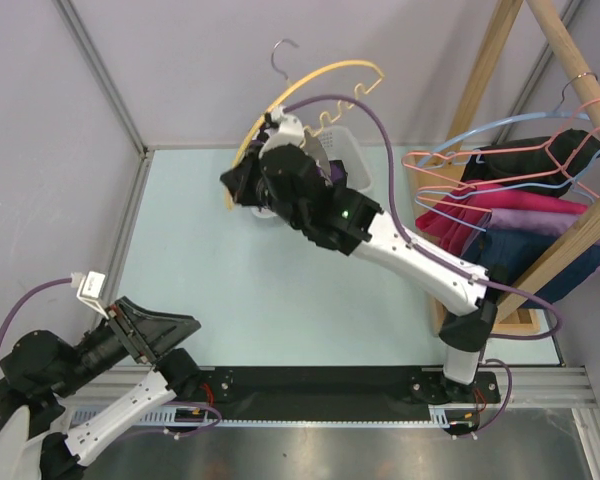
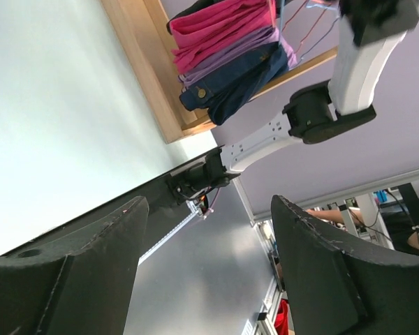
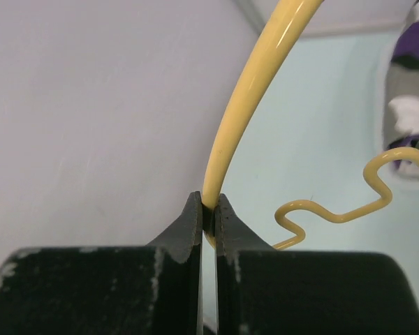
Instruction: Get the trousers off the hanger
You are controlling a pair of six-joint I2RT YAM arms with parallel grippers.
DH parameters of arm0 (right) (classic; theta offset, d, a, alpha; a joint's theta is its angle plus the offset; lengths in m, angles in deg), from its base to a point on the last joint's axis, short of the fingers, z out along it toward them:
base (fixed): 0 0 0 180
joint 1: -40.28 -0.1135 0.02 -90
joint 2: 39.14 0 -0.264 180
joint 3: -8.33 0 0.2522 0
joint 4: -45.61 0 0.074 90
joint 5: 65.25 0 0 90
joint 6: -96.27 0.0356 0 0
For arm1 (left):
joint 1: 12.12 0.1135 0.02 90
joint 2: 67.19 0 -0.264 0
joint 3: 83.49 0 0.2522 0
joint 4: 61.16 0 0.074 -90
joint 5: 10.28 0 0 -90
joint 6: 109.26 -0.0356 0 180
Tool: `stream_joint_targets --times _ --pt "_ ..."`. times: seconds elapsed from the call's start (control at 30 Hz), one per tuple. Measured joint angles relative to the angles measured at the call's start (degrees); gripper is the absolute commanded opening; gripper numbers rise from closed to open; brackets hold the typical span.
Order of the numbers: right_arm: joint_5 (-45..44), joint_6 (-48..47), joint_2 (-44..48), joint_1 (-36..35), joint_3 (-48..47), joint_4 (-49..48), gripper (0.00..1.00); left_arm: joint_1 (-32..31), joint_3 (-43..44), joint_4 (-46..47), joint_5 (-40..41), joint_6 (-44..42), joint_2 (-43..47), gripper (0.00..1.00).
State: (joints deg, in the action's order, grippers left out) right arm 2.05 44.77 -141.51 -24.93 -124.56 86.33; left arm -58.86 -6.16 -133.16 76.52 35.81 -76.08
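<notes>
Next, the right gripper carries the empty hanger across to the right in the top view, before hooking it over the rack's top bar.
My right gripper (image 1: 242, 180) is shut on the yellow-orange hanger (image 1: 310, 78) and holds it raised at the back of the table, grey hook (image 1: 283, 50) uppermost. In the right wrist view the jaws (image 3: 208, 209) pinch the hanger's smooth arm (image 3: 230, 132), with its wavy notches (image 3: 335, 209) to the right. No cloth hangs on it. The purple, black and white trousers (image 3: 410, 105) lie in a white basket (image 1: 348, 150) below the hanger; only a purple scrap (image 1: 333, 172) and some grey patterned cloth show from above. My left gripper (image 1: 185, 325) is open and empty at the near left (image 2: 206, 272).
A wooden rack (image 1: 485, 80) stands at the right, holding pink wire hangers (image 1: 450, 165), a light blue hanger (image 1: 500, 125), and pink (image 1: 475, 215) and navy (image 1: 525, 250) garments. The rack's base (image 2: 150, 77) borders the pale green tabletop (image 1: 230, 290). Grey walls close the back and left.
</notes>
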Motion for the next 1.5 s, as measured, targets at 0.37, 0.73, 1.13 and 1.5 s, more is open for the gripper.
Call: stream_joint_targets --times 0.37,0.73,1.13,1.5 --pt "-7.4 1.0 -10.3 16.7 -16.4 2.4 0.0 0.0 -5.7 1.0 -1.9 -0.1 0.4 0.75" --pt "-15.5 3.5 -10.6 26.8 -18.7 -0.3 0.0 0.0 -7.8 3.8 -2.1 0.4 1.0 0.73" --pt "-18.5 8.2 -9.2 35.6 -18.9 -0.5 0.0 0.0 -8.2 5.1 -2.8 1.4 1.0 0.73" --pt "-15.9 14.8 -3.8 44.8 -17.9 2.5 0.0 0.0 -8.5 5.4 -3.1 1.6 0.9 0.72"
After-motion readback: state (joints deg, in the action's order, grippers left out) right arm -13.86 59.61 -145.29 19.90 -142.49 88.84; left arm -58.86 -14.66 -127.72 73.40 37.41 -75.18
